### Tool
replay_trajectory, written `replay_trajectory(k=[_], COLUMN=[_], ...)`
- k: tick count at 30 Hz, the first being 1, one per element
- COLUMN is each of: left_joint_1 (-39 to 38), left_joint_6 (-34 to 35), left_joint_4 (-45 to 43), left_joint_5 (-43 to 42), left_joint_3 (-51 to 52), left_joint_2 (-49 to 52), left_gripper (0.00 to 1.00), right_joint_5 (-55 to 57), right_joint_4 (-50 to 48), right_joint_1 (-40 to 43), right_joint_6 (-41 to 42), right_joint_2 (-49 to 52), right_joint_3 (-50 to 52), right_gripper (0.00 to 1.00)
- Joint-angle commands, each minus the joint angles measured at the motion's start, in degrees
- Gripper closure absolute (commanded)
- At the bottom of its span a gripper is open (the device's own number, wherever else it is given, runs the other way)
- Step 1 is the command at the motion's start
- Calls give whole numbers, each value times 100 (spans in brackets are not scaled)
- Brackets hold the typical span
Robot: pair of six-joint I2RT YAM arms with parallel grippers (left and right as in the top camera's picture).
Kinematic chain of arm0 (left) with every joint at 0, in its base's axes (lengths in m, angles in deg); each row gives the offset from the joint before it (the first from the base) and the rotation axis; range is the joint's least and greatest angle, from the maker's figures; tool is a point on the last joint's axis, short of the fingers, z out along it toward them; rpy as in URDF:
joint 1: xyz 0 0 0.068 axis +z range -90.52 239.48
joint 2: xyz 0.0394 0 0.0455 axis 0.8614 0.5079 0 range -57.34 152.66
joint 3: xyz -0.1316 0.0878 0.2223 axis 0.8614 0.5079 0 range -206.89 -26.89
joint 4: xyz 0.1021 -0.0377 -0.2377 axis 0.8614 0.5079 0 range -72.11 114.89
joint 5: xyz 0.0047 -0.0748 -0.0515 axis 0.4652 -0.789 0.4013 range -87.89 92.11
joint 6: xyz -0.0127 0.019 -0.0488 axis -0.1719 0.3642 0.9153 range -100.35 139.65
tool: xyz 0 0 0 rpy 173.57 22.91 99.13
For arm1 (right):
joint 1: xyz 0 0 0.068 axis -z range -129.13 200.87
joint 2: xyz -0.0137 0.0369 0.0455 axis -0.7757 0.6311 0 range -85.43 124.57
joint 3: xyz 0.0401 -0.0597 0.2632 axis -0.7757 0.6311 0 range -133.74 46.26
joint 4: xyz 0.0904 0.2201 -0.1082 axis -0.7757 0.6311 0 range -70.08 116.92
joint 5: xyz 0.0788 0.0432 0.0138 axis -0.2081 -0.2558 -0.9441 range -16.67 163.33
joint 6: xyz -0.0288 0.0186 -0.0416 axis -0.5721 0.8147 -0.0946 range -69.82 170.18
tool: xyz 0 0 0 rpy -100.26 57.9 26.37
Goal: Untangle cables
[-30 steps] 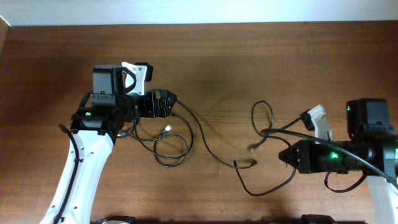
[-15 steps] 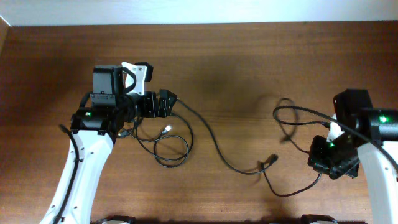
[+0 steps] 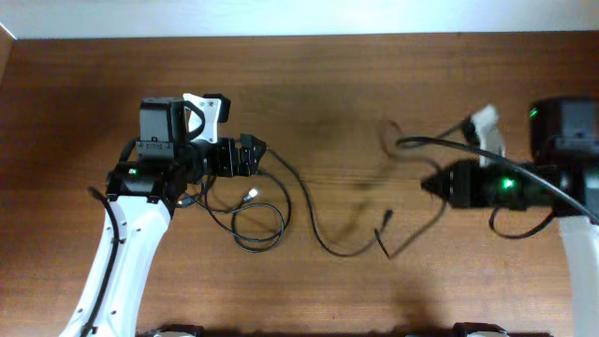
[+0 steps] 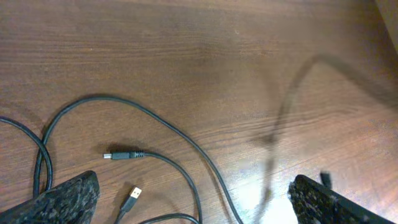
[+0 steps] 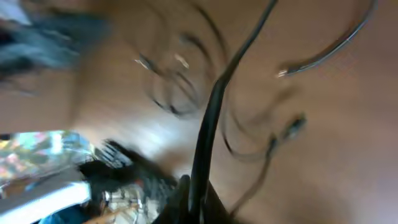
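Note:
My right gripper should swing outward, away from the tangle [image 3: 257, 220], and let go of the cable over the bare far corner [image 3: 562, 73], because that corner is to its right in the overhead view.
Several thin black cables lie in a tangle [image 3: 257, 220] on the wooden table below my left gripper [image 3: 251, 153]. One long cable [image 3: 314, 220] runs right from there to a loose plug [image 3: 387, 217]. In the left wrist view my left gripper [image 4: 196, 198] is open wide above a USB plug [image 4: 132, 196], a second connector [image 4: 118, 154] and a cable loop [image 4: 124, 102]. My right gripper [image 3: 430, 184] points left and is shut on a black cable [image 3: 421, 142] held above the table. The blurred right wrist view shows that cable [image 5: 214, 106] pinched in my right gripper [image 5: 199, 199].
The table's back edge [image 3: 299, 37] runs along the top against a pale wall. A long black cable with a loose plug lies between the two arms. The right arm's own wiring [image 3: 510, 229] hangs below its wrist.
My right arm has swung up and turned to point left, with its cable lifted and dragged. The loose plug end has shifted left. My left arm has not moved.

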Motion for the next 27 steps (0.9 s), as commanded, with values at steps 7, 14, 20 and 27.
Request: replay_trajectory(k=[7, 14, 20, 27], left_joint_1=[-11, -11, -11, -11], left_joint_6=[-111, -111, -111, -111], left_joint_4=[-7, -7, -7, -7], left_joint_5=[37, 37, 37, 37], left_joint_3=[-39, -39, -39, -39], left_joint_2=[33, 33, 33, 33], left_gripper=[1, 1, 1, 1], right_joint_5=[1180, 1869, 2028, 3456], right_joint_4=[-1106, -807, -1185, -1281], right_joint_1=[-142, -146, -146, -146], right_joint_6=[1200, 1467, 1467, 1467], right_joint_2=[195, 463, 466, 466], right_joint_3=[-922, -925, -925, -922], right_gripper=[96, 96, 96, 96])
